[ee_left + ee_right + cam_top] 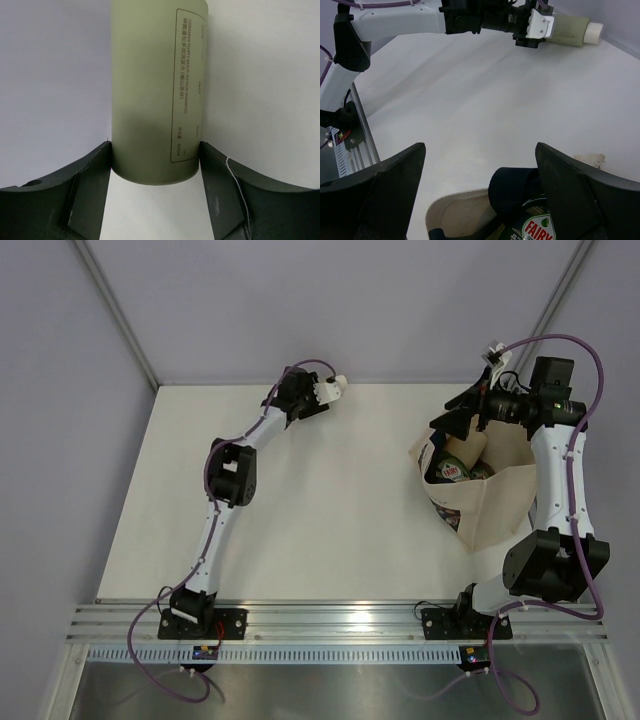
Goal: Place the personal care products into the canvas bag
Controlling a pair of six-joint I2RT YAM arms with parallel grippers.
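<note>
My left gripper is going to move back and to the right in the top view and let go of the bottle on the open tabletop, because the grey wall is behind it.
A pale sage-green bottle (150,90) lies on the white table at the far back, also visible as the bottle (335,387) in the top view and the bottle (572,31) in the right wrist view. My left gripper (155,155) is shut on its base end, and both fingers press its sides. The canvas bag (500,500) lies open at the right, with a green Fairy bottle (447,472) and other bottles inside. My right gripper (462,418) hovers open over the bag's mouth (455,205), with nothing between its fingers.
A dark bag handle (512,190) curls over the Fairy bottle (540,227) just below the right fingers. Grey walls close the table's far edge right behind the sage bottle. An aluminium rail (330,620) carries both arm bases at the near edge.
</note>
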